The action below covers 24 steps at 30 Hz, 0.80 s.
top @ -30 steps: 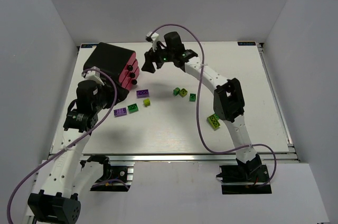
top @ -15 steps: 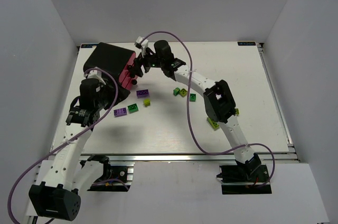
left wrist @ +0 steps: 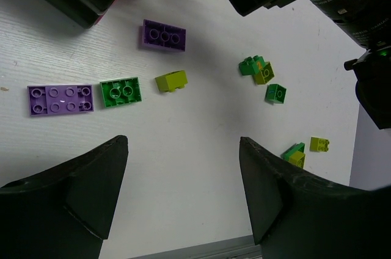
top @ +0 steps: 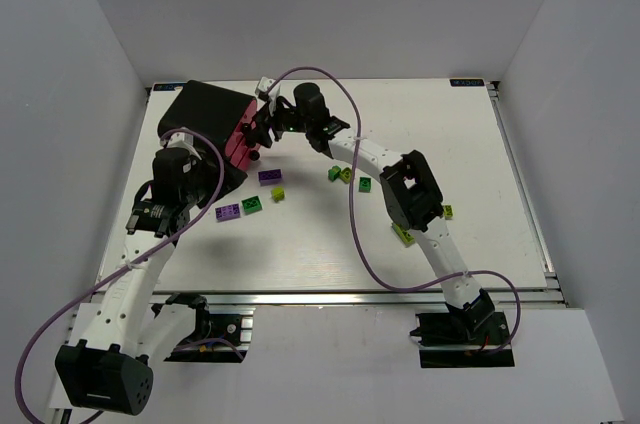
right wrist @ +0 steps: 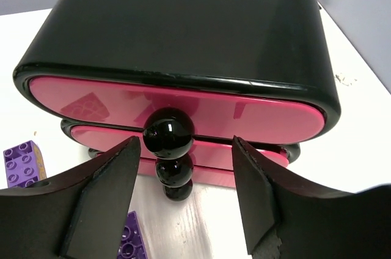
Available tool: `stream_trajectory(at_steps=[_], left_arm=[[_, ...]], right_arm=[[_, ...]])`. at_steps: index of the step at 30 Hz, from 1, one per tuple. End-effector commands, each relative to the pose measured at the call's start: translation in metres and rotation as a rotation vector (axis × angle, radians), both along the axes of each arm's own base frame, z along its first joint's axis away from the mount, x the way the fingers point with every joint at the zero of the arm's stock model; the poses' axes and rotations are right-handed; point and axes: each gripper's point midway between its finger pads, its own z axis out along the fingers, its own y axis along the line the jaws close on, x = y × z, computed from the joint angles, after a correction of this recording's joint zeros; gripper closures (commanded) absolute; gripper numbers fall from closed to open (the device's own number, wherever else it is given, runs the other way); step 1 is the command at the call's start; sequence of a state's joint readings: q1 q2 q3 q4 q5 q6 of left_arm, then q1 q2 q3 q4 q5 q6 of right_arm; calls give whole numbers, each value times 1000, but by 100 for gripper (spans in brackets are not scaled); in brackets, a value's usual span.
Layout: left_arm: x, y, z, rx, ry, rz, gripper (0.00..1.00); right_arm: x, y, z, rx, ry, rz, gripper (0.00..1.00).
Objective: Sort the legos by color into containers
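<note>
My left gripper turns and lowers onto the flat purple lego beside the dark green one next, since the purple lego's long side runs the way the gripper's fingers close.
The black cabinet stands at the far left, its pink drawers shut. In the right wrist view the top drawer and its black knob are close ahead. My right gripper is open just in front of the knobs, its jaws either side of the top knob without touching it. My left gripper is open and empty above the table. Near it lie a flat purple lego, a dark green one, a yellow-green one and a second purple one.
More legos lie to the right: a green and yellow-green cluster, a green one, a stacked pair under the right arm and a small yellow-green one. Grey walls enclose the table. The right arm's purple cable loops over the middle.
My right gripper has moved slightly left, from near the cabinet to just in front of the drawer knobs. My left arm has shifted slightly; the legos have not moved.
</note>
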<state>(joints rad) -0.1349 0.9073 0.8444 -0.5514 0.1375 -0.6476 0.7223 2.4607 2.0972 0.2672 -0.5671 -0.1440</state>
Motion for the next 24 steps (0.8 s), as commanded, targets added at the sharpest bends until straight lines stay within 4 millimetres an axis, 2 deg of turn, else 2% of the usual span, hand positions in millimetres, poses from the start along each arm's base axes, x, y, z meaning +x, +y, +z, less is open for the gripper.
stream_trajectory(at_steps=[1, 6, 10, 18, 21, 22, 24], left_arm=[[2, 2, 14, 0, -30, 15, 17], [1, 2, 13, 2, -24, 14, 17], [0, 3, 12, 5, -22, 12, 17], [0, 3, 12, 10, -20, 11, 17], [0, 3, 11, 11, -17, 9, 17], [-1, 3, 9, 13, -10, 8, 17], [0, 3, 9, 15, -12, 9, 17]], right_arm=[[0, 7, 11, 51, -83, 35, 33], [-3, 12, 10, 64, -97, 47, 36], [-4, 14, 12, 84, -108, 48, 44], [-7, 20, 2, 68, -113, 40, 46], [-5, 22, 1, 66, -125, 26, 50], [-3, 21, 2, 65, -131, 18, 56], [-2, 21, 7, 74, -138, 13, 60]])
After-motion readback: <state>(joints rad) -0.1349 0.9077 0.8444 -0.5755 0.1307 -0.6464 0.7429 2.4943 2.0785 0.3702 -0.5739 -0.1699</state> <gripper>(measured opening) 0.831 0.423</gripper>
